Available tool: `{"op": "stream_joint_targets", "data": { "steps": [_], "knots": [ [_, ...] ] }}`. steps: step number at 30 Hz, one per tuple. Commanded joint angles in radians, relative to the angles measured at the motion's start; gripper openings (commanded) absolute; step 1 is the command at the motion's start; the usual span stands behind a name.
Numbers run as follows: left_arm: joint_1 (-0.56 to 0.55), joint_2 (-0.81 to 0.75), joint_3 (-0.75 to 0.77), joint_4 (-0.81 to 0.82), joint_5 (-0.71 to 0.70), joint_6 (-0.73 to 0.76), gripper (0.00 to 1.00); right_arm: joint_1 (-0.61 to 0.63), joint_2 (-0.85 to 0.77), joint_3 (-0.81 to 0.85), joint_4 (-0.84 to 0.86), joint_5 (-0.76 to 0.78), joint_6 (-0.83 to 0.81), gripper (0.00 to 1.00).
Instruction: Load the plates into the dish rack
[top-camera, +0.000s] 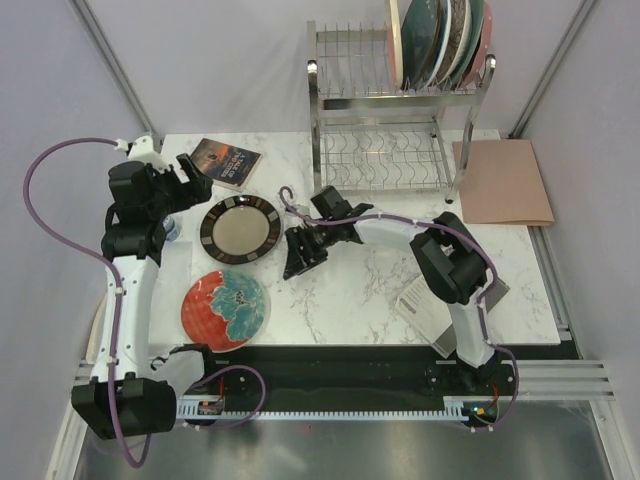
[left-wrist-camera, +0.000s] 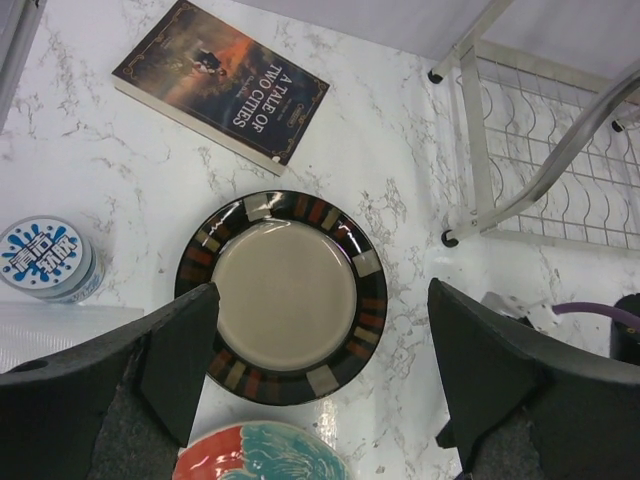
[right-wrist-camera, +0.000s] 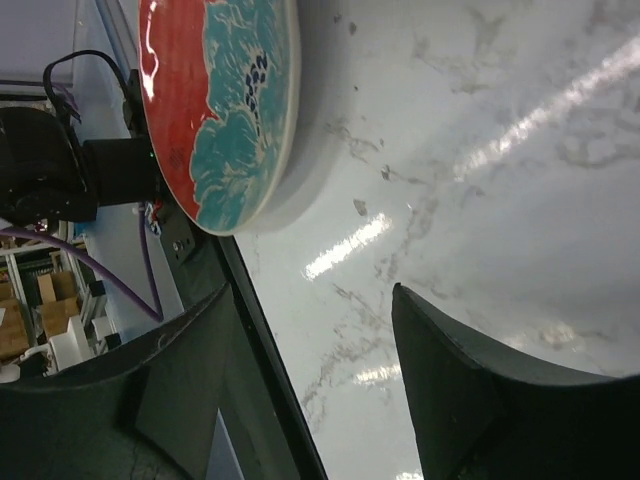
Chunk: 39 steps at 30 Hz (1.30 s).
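Observation:
My right gripper is open and the red plate's teal rim (top-camera: 264, 293) (right-wrist-camera: 275, 185) faces it, so I will move the gripper to the left in the top view until it straddles that plate's rim.
The dark brown plate with a patterned rim (top-camera: 240, 229) lies flat on the marble table; in the left wrist view it (left-wrist-camera: 283, 296) sits below and between my open fingers. The red plate with a teal flower (top-camera: 225, 309) lies in front of it, near the table's front edge, and also shows in the left wrist view (left-wrist-camera: 262, 452) and the right wrist view (right-wrist-camera: 215, 100). My left gripper (top-camera: 186, 170) (left-wrist-camera: 322, 290) is open and empty, left of the brown plate. My right gripper (top-camera: 297, 262) (right-wrist-camera: 312, 290) is open and empty, low over the table just right of the brown plate. The silver dish rack (top-camera: 390, 110) holds several plates (top-camera: 440, 40) upright in its top tier.
A book (top-camera: 225, 162) (left-wrist-camera: 222, 78) lies behind the brown plate. A small blue-white cup (left-wrist-camera: 45, 260) stands at the left. A tan folder (top-camera: 503, 182) lies right of the rack. A white card (top-camera: 420, 300) lies by the right arm. The rack's foot (left-wrist-camera: 450, 238) shows in the left wrist view.

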Motion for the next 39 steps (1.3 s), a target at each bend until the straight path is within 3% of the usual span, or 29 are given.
{"op": "stream_joint_targets", "data": {
  "steps": [1, 13, 17, 18, 19, 23, 25, 30, 34, 39],
  "knots": [
    [0.018, -0.055, -0.006, -0.044, -0.026, 0.044, 0.92, 0.047, 0.088, 0.126, 0.139, -0.06, 0.113, 0.72],
    [0.046, -0.102, -0.084, -0.061, 0.002, 0.004, 0.92, 0.164, 0.265, 0.216, 0.197, -0.021, 0.185, 0.71],
    [0.052, -0.108, -0.121, -0.07, 0.022, -0.042, 0.9, 0.182, 0.281, 0.215, 0.197, 0.015, 0.186, 0.64],
    [0.055, -0.11, -0.129, -0.071, 0.028, -0.051, 0.9, 0.185, 0.283, 0.216, 0.197, 0.022, 0.186, 0.57],
    [0.057, -0.108, -0.136, -0.079, 0.036, -0.062, 0.88, 0.188, 0.285, 0.218, 0.202, 0.031, 0.189, 0.39],
    [0.063, -0.104, -0.187, -0.087, 0.077, -0.11, 0.87, 0.185, 0.268, 0.207, 0.19, 0.093, 0.179, 0.17],
    [0.065, -0.102, -0.205, -0.085, 0.095, -0.119, 0.86, 0.173, 0.24, 0.19, 0.164, 0.116, 0.163, 0.0],
    [0.063, -0.105, -0.287, -0.091, 0.186, -0.128, 0.84, 0.101, 0.113, 0.082, 0.089, 0.173, 0.076, 0.0],
    [0.063, -0.115, -0.383, -0.065, 0.281, -0.133, 0.84, -0.034, -0.002, -0.044, -0.005, 0.177, -0.008, 0.0],
    [0.061, -0.122, -0.563, 0.12, 0.428, -0.156, 0.81, -0.204, -0.146, -0.211, -0.01, 0.06, -0.084, 0.0]
  ]
}}
